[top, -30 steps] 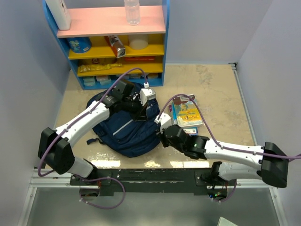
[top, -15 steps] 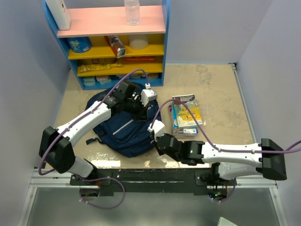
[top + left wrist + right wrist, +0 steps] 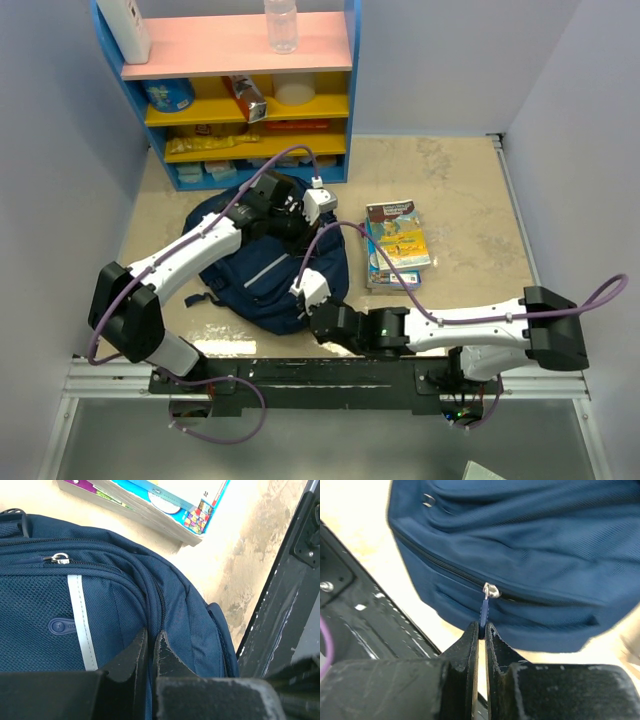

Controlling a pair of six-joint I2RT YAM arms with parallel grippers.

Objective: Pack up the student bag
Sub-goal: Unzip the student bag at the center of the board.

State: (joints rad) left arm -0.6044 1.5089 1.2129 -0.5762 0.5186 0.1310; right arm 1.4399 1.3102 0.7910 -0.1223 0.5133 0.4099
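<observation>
I will next drag the zip's pull along the zip to the bag corner by the strap [image 3: 229,300] and release it there, because that corner is to the left of my right gripper in the top view.
The student bag [image 3: 262,270], navy with a light-grey stripe, lies flat on the table left of centre. My left gripper [image 3: 303,222] is at the bag's far right edge. In the left wrist view it [image 3: 150,634] is shut on a fold of the bag's fabric [image 3: 185,605] beside a zip line. My right gripper [image 3: 312,305] is at the bag's near right corner. In the right wrist view it [image 3: 481,626] is shut on a blue zipper pull [image 3: 483,611] that hangs from a silver slider [image 3: 491,590] on the bag [image 3: 530,545].
A stack of colourful books [image 3: 397,243] lies just right of the bag, also seen in the left wrist view [image 3: 165,500]. A blue, yellow and pink shelf unit [image 3: 240,90] stands at the back. The black mounting rail [image 3: 330,372] runs along the near edge.
My right gripper has moved left and nearer along the bag's right edge to its near corner, the zipper pull in its jaws. The left gripper has barely moved.
</observation>
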